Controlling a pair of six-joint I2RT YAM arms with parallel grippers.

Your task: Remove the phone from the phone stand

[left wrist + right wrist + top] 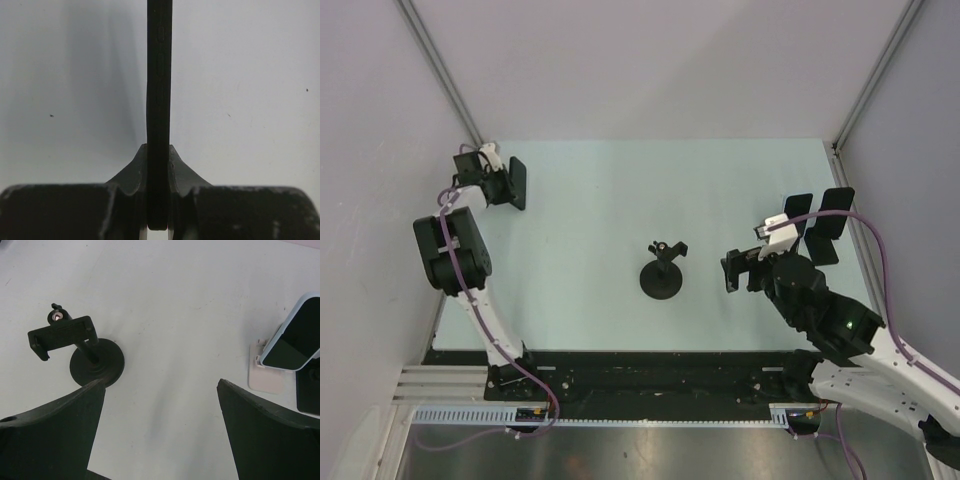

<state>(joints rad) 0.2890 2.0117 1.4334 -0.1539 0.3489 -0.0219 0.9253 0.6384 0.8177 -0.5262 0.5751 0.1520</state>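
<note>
My left gripper lowers toward the table by the grey wall next, since the black phone is off the phone stand.
The black phone is off the stand, held upright at the table's far left by my left gripper. In the left wrist view the phone shows edge-on, pinched between the two fingers of the left gripper, which is shut on it. The black phone stand stands mid-table on its round base, its clamp empty. In the right wrist view the stand lies left of my right gripper, which hangs open over bare table. In the top view the right gripper sits just right of the stand.
Other dark phones stand at the table's right edge behind the right arm. One of them, a phone in a pale case, leans over a white pad. Grey walls enclose the table on three sides.
</note>
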